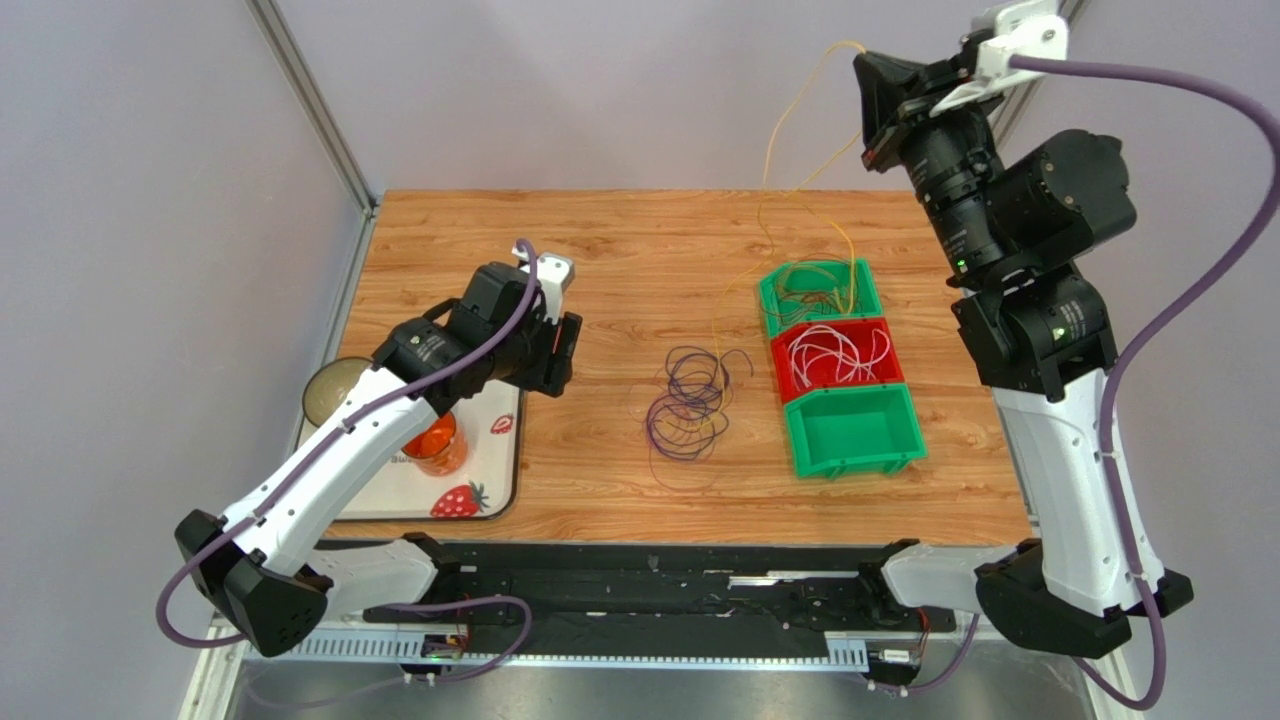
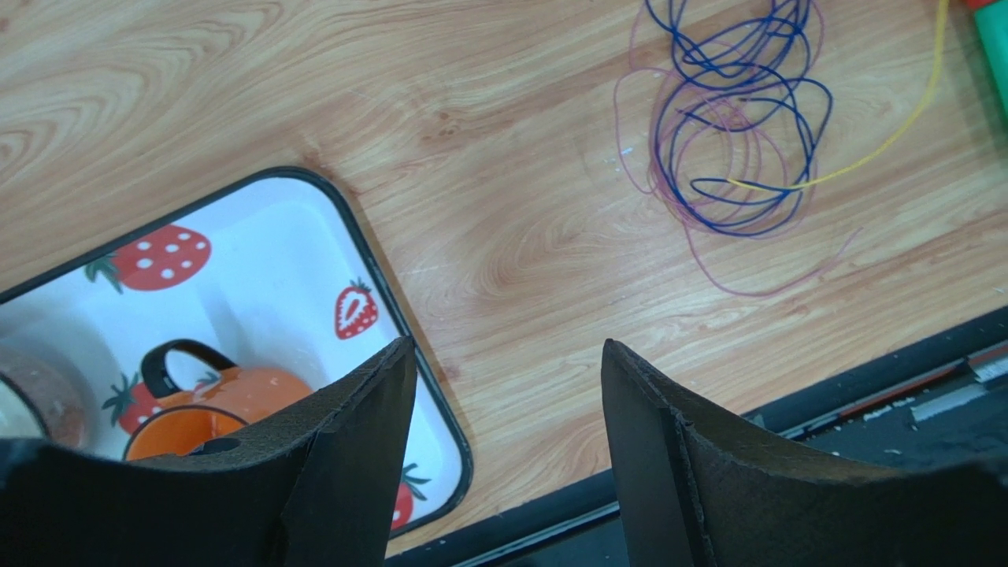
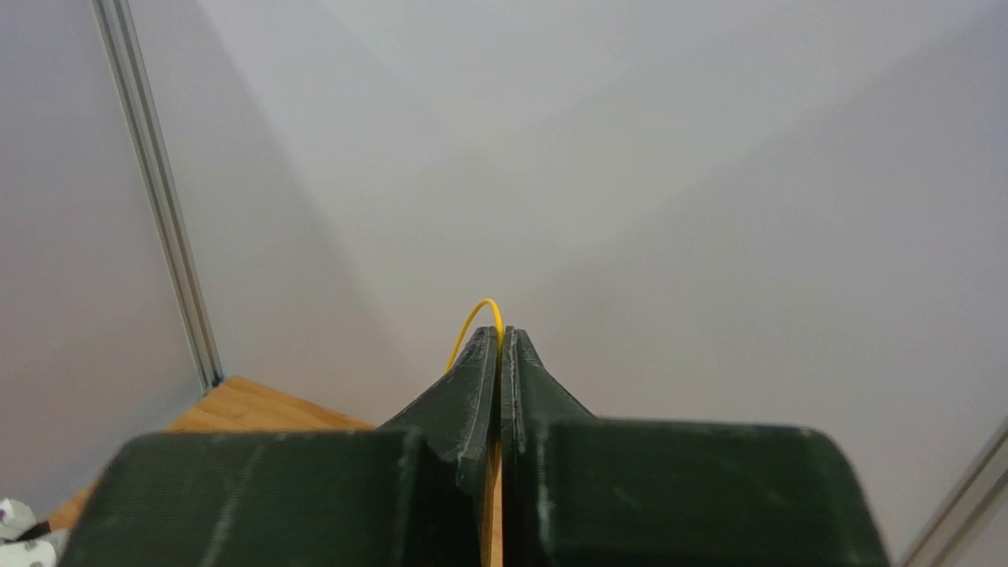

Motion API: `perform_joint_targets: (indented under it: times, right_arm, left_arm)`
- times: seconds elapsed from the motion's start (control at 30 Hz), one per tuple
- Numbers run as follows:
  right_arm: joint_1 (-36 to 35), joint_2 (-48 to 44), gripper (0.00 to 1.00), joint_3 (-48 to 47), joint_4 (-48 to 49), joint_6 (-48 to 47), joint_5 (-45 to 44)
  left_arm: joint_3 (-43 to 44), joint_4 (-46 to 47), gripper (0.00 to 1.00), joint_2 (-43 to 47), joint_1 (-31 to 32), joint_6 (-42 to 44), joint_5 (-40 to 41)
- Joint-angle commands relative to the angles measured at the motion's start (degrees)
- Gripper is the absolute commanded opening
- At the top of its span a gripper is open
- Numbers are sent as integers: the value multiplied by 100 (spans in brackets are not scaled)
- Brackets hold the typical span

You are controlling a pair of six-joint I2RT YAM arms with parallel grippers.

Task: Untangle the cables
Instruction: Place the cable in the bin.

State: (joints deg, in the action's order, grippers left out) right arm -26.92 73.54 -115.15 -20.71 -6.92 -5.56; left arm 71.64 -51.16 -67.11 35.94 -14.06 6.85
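The hanging piece of yellow cable (image 2: 913, 116) has its end lying across the tangle, so my left gripper should next move outward and to the right in the top view to close on that piece.
A tangle of purple and dark blue cables (image 1: 690, 405) lies coiled on the wooden table (image 1: 601, 255); it also shows in the left wrist view (image 2: 734, 118), with a yellow strand (image 2: 882, 148) crossing it. My left gripper (image 1: 565, 357) is open and empty (image 2: 509, 345), over the table's near part, left of the tangle. My right gripper (image 1: 870, 105) is raised high at the back, shut (image 3: 501, 333) on a thin yellow cable (image 3: 476, 321). That cable (image 1: 772, 132) hangs down to the tangle, its loose end dangling above the bins (image 1: 781, 285). White cables (image 1: 836, 354) lie in the red bin (image 1: 887, 365).
A second green bin (image 1: 854, 435) stands nearest me in the row of bins. A strawberry-print tray (image 1: 489, 480) at the left holds an orange cup (image 1: 433, 443); both show in the left wrist view (image 2: 296, 254), (image 2: 195, 408). A black rail (image 1: 661, 578) runs along the near edge.
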Motion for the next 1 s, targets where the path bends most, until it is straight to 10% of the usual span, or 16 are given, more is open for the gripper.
perform_joint_targets:
  times: [0.0,0.23,0.67,0.97]
  right_arm:
    - [46,-418,0,764,-100,-530,352]
    - [73,-867,0,2268,163,568,2418]
    - [73,-1368,0,2480,357,982,2666]
    - [81,-1553,0,2559,375,1070,2815]
  left_arm:
    - [289,229,67,-118,-8,-184,-579]
    - [290,974,64,-601,18,-614,-1843]
    - [377,4883,68,-2841,115,-1344,-3321]
    - [1335,5362,66,-4256,150,-1512,-3480]
